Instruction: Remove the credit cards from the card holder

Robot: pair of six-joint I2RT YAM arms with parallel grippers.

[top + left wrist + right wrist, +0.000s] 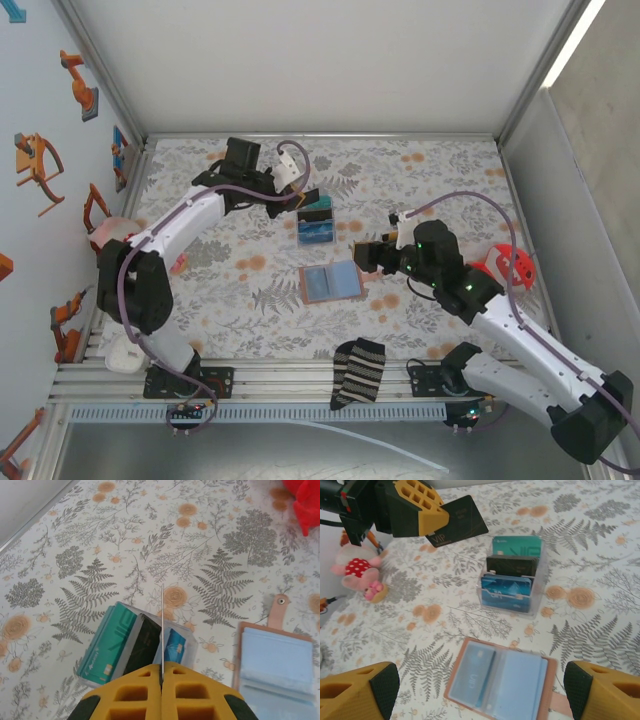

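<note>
The robot's left gripper should next move over the clear box's middle slot [317, 214] [143, 640] below and lower the held card, to release it with the matching black cards.
The tan card holder [331, 282] lies open and flat on the floral cloth, its light-blue inside up. A blue credit card [476, 672] sits in its left pocket. My right gripper [480, 686] hovers over the card holder [500, 682], open wide, with nothing between its fingers. My left gripper [295, 195] is shut on a black card [460, 520] and holds it above a clear box [316, 226]. That box [512, 577] holds teal, black and blue cards standing upright. From the left wrist the held card [162, 625] shows edge-on over the box [135, 647], with the card holder [275, 670] to its right.
A striped sock [358, 372] lies at the near edge between the arm bases. A red toy [510, 265] sits to the right of my right arm. A pink and red plush [357, 572] sits at the left edge of the table. Metal frame rails bound the table.
</note>
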